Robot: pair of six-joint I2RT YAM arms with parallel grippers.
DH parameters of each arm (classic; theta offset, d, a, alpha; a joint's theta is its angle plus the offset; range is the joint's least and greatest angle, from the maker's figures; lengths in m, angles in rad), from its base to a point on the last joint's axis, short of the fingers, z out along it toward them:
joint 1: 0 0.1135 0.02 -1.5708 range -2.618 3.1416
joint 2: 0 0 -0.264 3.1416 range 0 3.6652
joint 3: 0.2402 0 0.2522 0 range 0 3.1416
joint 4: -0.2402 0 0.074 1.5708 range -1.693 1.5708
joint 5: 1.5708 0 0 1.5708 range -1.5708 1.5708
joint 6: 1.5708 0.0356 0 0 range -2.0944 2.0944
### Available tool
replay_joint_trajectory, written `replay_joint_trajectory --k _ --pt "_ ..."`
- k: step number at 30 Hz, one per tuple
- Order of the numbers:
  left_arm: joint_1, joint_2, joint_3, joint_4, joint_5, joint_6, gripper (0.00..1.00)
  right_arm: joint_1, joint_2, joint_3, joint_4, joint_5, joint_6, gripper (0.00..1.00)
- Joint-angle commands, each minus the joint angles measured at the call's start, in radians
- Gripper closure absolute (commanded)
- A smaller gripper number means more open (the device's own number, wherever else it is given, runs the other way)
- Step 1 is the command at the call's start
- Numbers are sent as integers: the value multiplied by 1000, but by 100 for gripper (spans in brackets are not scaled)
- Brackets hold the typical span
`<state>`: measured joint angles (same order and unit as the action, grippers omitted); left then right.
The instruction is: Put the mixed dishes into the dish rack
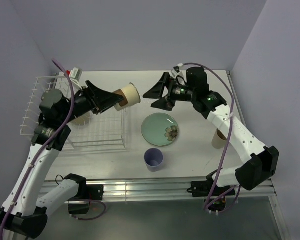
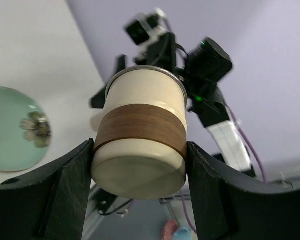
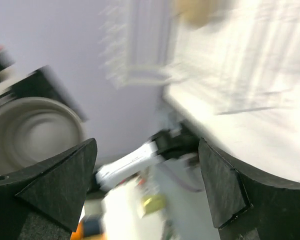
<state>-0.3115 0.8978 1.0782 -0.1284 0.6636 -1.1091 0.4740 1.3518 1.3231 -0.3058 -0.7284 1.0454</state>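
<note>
Next, my right gripper will draw back, tip and lower onto the lavender cup's rim away from the rack, as the cup stands below and back from my gripper.
My left gripper (image 1: 111, 98) is shut on the small steel cup (image 1: 128, 95), cream outside with a brown band, and holds it on its side in the air over the right edge of the white dish rack (image 1: 97, 134). In the left wrist view the cup (image 2: 142, 125) sits between both fingers (image 2: 65, 195). My right gripper (image 1: 153, 98) is open and empty, facing the cup's mouth from a short gap. Its wrist view is blurred and shows the cup's grey inside (image 3: 32, 131). The green flower plate (image 1: 160, 129) and the lavender cup (image 1: 153, 159) stand on the table. A cream bowl (image 1: 81, 119) lies in the rack, partly hidden.
The beige tumbler (image 1: 220, 139) stands at the right, partly under my right arm. The rack fills the table's left side, with tines along its left edge (image 1: 30, 107). Walls close the table at the back and both sides. The plate also shows in the left wrist view (image 2: 15, 127).
</note>
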Motion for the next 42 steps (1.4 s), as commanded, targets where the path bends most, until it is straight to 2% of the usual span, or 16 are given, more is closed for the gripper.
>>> replay_joint_trajectory --k 1,3,4,5,8,12,19,22,27,30,35,38,42 --pt "34 48 173 -427 -162 241 100 -61 -66 88 -303 182 -227 11" --pt "60 91 277 -564 -280 316 100 -69 -60 149 -469 259 -339 11" --pt "66 146 311 -694 -323 342 100 -69 -60 165 -521 318 -401 12" --pt "68 203 374 -750 -410 380 100 -67 -69 175 -583 337 -422 13" --pt "71 269 436 -865 -499 420 100 -67 -107 166 -662 412 -485 14" --pt "71 403 528 -921 -613 483 100 -67 -155 125 -708 465 -535 15" --pt "72 593 650 -991 -657 545 100 -63 -174 125 -797 512 -633 16" --pt "72 651 672 -1002 -720 565 100 -61 -169 126 -832 534 -666 16" --pt "103 756 686 -1013 -762 620 100 -38 -183 85 -839 555 -671 17" --pt "138 797 683 -1004 -776 637 100 -25 -200 65 -843 653 -633 18" --pt "186 854 674 -965 -759 653 100 -17 -206 18 -832 569 -643 21" --pt "199 911 677 -936 -754 664 100 49 -220 -7 -814 537 -659 23" --pt "218 960 692 -922 -746 677 100 198 -191 -7 -831 633 -630 23"
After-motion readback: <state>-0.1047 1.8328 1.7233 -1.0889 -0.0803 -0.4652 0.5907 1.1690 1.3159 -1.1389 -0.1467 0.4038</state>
